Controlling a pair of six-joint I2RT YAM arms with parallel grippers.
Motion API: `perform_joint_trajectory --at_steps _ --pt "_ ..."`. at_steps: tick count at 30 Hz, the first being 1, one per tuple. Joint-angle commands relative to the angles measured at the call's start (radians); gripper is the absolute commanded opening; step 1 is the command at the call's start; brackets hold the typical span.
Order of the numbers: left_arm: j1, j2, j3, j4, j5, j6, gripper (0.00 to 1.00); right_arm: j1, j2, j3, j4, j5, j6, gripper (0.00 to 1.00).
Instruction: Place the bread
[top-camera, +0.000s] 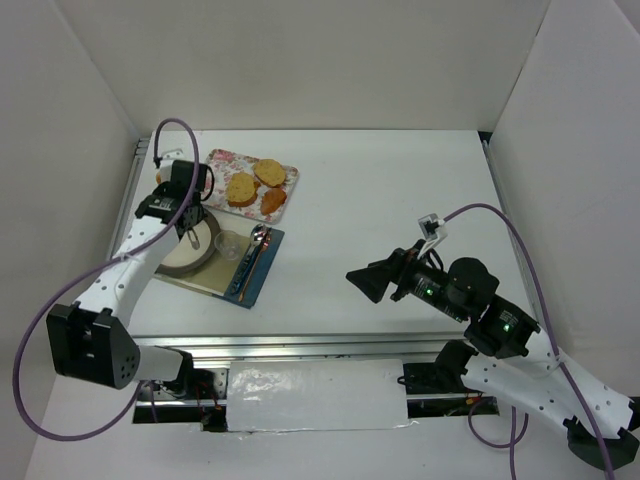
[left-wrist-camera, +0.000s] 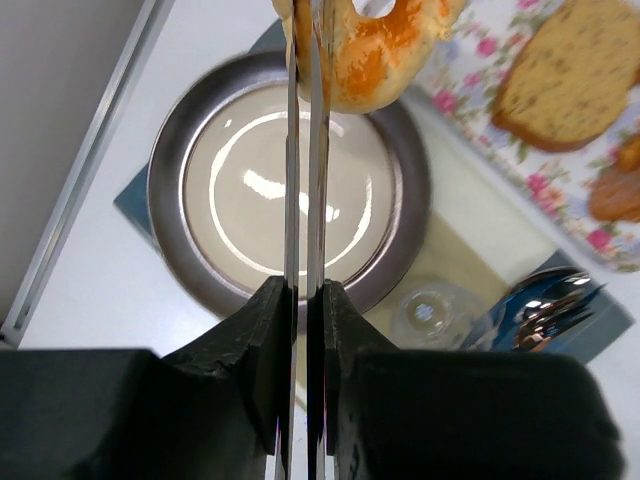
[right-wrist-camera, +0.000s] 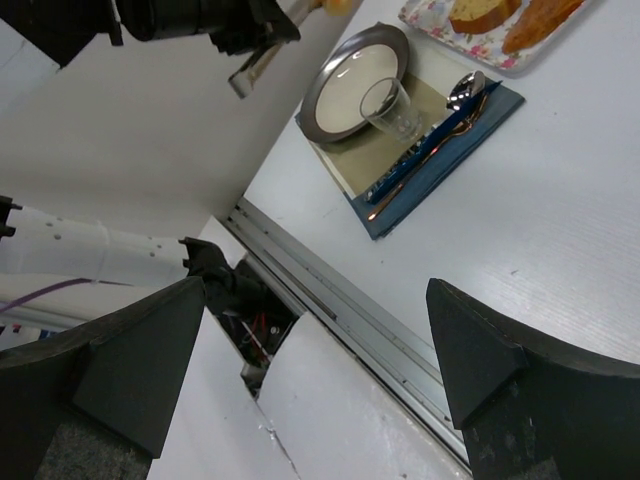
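Note:
The bread (left-wrist-camera: 385, 60) hangs over the plate's far rim, so it goes back and down to the plate's empty middle next. My left gripper moves it there, then opens.
The bread (left-wrist-camera: 385, 60), a golden-brown ring-shaped bun, hangs pinched between the tips of thin metal tongs (left-wrist-camera: 305, 180) just over the far rim of a round grey plate (left-wrist-camera: 170, 200). My left gripper (left-wrist-camera: 307, 290) is shut on the tongs' handle. In the top view the left gripper (top-camera: 185, 205) stands over the plate (top-camera: 178, 262) and hides the bread. A sliver of the bread (right-wrist-camera: 335, 5) shows in the right wrist view. My right gripper (top-camera: 365, 283) is open and empty over bare table at the right.
A floral tray (top-camera: 222, 163) behind the plate holds two toasted slices (top-camera: 241, 188) and a reddish-orange piece (top-camera: 273, 201). A clear glass (top-camera: 232, 244) stands on the beige part of a mat beside the plate, and a spoon (top-camera: 258, 238) and more cutlery lie on its blue part. White walls enclose the table.

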Motion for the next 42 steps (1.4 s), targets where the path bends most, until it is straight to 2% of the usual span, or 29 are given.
perform_joint_trajectory --at_steps 1,5,9,15,27,28,31,33,35,36,37,42 --pt "-0.018 -0.054 -0.089 -0.056 -0.070 -0.117 0.00 0.006 0.004 -0.002 0.045 -0.017 0.001 1.00" --pt "-0.041 -0.107 -0.175 -0.109 -0.112 -0.202 0.00 0.006 0.041 0.000 0.048 -0.019 0.000 1.00" --pt "-0.056 -0.185 -0.273 -0.086 -0.100 -0.263 0.00 0.006 0.059 0.007 0.045 -0.023 -0.002 1.00" --pt "-0.078 -0.239 -0.350 -0.106 -0.108 -0.289 0.00 0.005 0.055 0.007 0.040 0.004 -0.007 1.00" --pt "-0.112 -0.176 -0.381 -0.103 -0.140 -0.320 0.00 0.006 0.030 0.007 0.031 0.018 -0.010 1.00" --pt "-0.112 -0.182 -0.379 -0.100 -0.143 -0.317 0.14 0.005 0.030 0.009 0.031 0.018 -0.008 1.00" --pt "-0.112 -0.195 -0.381 -0.082 -0.131 -0.296 0.42 0.006 0.030 0.009 0.032 0.009 -0.008 1.00" --pt "-0.113 -0.189 -0.375 -0.076 -0.119 -0.282 0.50 0.005 0.030 0.009 0.031 0.012 -0.008 1.00" --pt "-0.112 -0.176 -0.373 -0.072 -0.117 -0.271 0.54 0.006 0.029 0.010 0.026 0.017 -0.011 1.00" --pt "-0.112 -0.175 -0.375 -0.069 -0.116 -0.271 0.60 0.006 0.026 0.010 0.023 0.018 -0.011 0.99" --pt "-0.112 -0.173 -0.378 -0.063 -0.114 -0.268 0.62 0.006 0.023 0.010 0.023 0.018 -0.010 1.00" --pt "-0.112 -0.178 -0.381 -0.052 -0.125 -0.260 0.60 0.005 0.012 0.009 0.022 0.018 -0.010 1.00"
